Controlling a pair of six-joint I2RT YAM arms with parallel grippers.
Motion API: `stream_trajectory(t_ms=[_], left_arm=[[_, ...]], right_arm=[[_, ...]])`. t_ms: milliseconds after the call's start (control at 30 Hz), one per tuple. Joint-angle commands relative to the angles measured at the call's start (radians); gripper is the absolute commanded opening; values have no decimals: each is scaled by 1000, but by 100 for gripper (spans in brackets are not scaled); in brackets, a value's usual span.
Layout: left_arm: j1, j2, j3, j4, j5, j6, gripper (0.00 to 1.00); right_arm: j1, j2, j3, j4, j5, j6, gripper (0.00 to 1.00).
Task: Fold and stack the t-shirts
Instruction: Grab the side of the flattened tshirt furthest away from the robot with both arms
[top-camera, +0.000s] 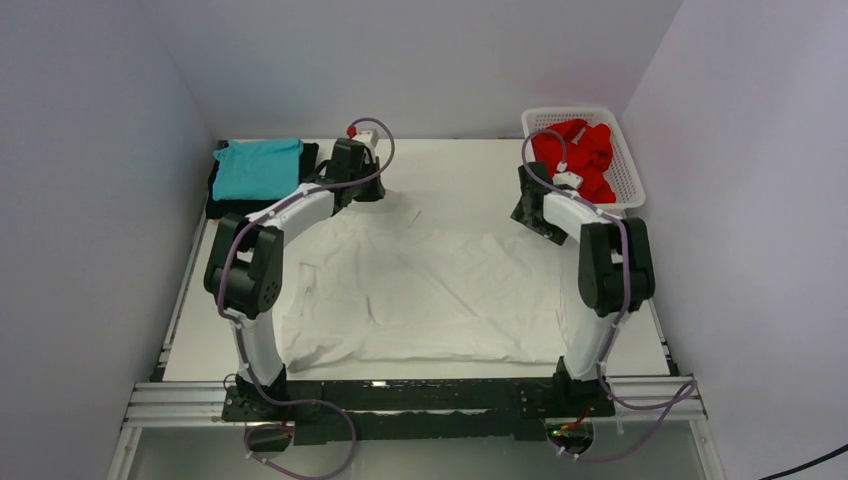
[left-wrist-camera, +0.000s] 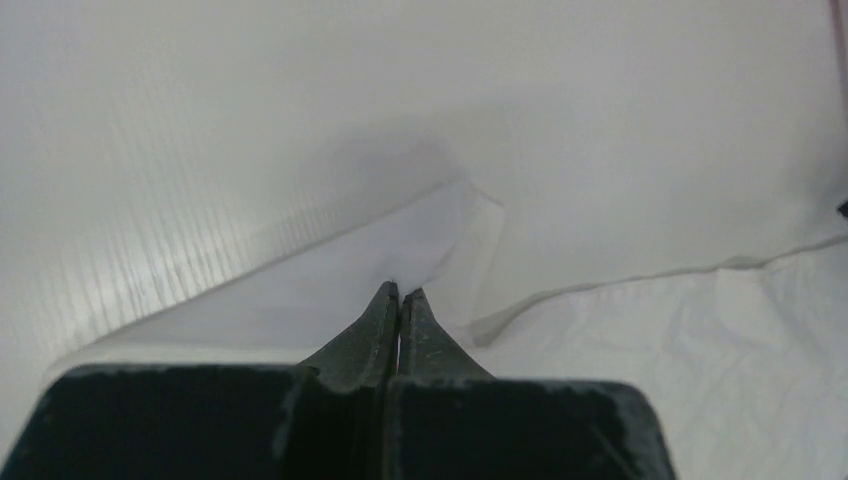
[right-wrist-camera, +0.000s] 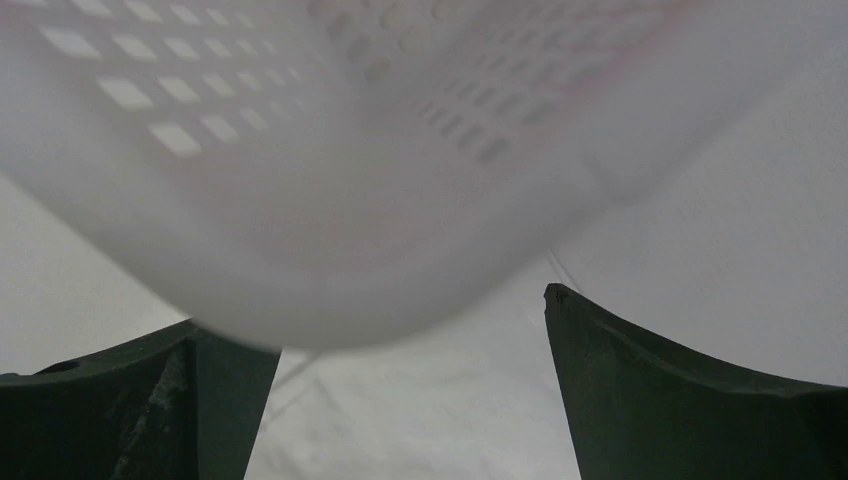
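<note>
The white cloth (right-wrist-camera: 420, 420) is already below my right gripper's wide-open fingers, so my right gripper should go down beside the basket onto the shirt's far corner (right-wrist-camera: 480, 325) next and close there.
The large white t-shirt (top-camera: 430, 290) lies spread across the middle of the table. My left gripper (top-camera: 378, 195) is at its far left corner. In the left wrist view that gripper (left-wrist-camera: 400, 292) is shut on a raised fold of the white t-shirt (left-wrist-camera: 700, 340). My right gripper (top-camera: 530, 215) hangs over the shirt's far right edge. Its fingers (right-wrist-camera: 400, 360) are wide open with nothing between them, above white cloth (right-wrist-camera: 420, 420). A folded teal t-shirt (top-camera: 258, 168) rests on a black one (top-camera: 215, 195) at the back left. A red t-shirt (top-camera: 575, 155) is crumpled in the basket.
The white lattice basket (top-camera: 628, 175) stands at the back right corner, and its wall (right-wrist-camera: 300, 150) looms close in front of the right wrist camera. Grey walls enclose the table on three sides. The metal rail (top-camera: 420, 395) with both arm bases runs along the near edge.
</note>
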Motion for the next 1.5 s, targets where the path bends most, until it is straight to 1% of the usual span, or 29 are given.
stream_trajectory(t_ms=[0, 100, 200, 333, 400, 533, 600, 667, 733, 767, 833, 933, 1200, 1300, 1433, 1467], left_arm=[[-19, -81, -88, 54, 66, 1, 0], [-29, -141, -149, 76, 52, 3, 0], [-34, -182, -179, 87, 49, 4, 0], [-36, -206, -183, 51, 33, 7, 0], [-36, -223, -197, 53, 33, 7, 0], [-36, -254, -216, 37, 16, 1, 0], [-36, -270, -226, 27, 5, 2, 0], [-36, -290, -244, 25, -5, 2, 0], [-36, -309, -258, 21, -13, 4, 0], [-36, -318, -265, 18, -17, 4, 0], [-36, -338, -280, 15, -21, 6, 0], [-36, -363, -299, 18, -28, 8, 0], [-36, -413, -332, 21, -18, 5, 0], [-36, -425, -336, 13, -24, 2, 0], [-36, -440, -349, 19, -16, 1, 0], [-36, -445, -352, 21, -11, 2, 0]], right_arm=[[22, 121, 159, -99, 128, 49, 100], [43, 178, 207, -118, 177, 53, 100], [50, 218, 231, -146, 174, 64, 100], [52, 225, 203, -156, 192, 73, 98], [53, 218, 184, -162, 210, 74, 96], [51, 191, 141, -169, 223, 78, 87], [47, 172, 120, -159, 222, 80, 76], [39, 159, 104, -135, 210, 72, 62], [35, 159, 105, -134, 205, 74, 50], [30, 163, 111, -136, 203, 73, 45], [28, 178, 126, -145, 198, 71, 41], [27, 190, 144, -176, 208, 84, 37], [23, 149, 100, -171, 205, 102, 27], [25, 137, 87, -167, 201, 107, 19], [24, 118, 70, -134, 178, 90, 2], [24, 113, 73, -123, 170, 77, 0]])
